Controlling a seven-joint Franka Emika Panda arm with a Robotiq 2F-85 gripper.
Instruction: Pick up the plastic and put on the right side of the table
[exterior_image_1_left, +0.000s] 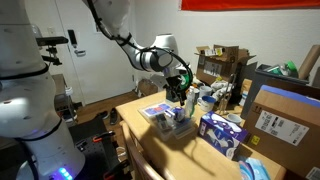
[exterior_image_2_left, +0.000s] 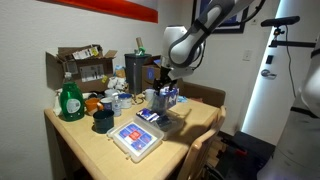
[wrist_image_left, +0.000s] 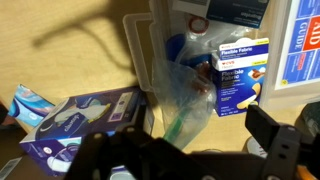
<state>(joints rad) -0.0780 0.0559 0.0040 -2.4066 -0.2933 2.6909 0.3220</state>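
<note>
My spread gripper fingers should go down next around the crumpled plastic bag's lower end, which lies between them.
A clear plastic bag (wrist_image_left: 182, 92) with a green item inside lies crumpled on the light-brown wooden table (wrist_image_left: 70, 60), between a purple-blue box (wrist_image_left: 80, 120) and a blue plaster box (wrist_image_left: 240, 75). My gripper (wrist_image_left: 200, 150) hangs just above it. The fingers are spread wide, one on each side of the bag's lower end, and nothing is held. In both exterior views the gripper (exterior_image_1_left: 178, 88) (exterior_image_2_left: 165, 92) is low over the cluttered middle of the table (exterior_image_1_left: 160, 155) (exterior_image_2_left: 90, 150). The bag is not clearly visible there.
Blue-and-white boxes (exterior_image_1_left: 222, 130) and a large cardboard box (exterior_image_1_left: 285, 115) crowd one side of the table. In an exterior view a green bottle (exterior_image_2_left: 70, 100), an open cardboard box (exterior_image_2_left: 80, 65), a black cup (exterior_image_2_left: 102, 122) and a flat box (exterior_image_2_left: 135, 137) stand on it. A white tray (wrist_image_left: 150, 45) lies behind the bag.
</note>
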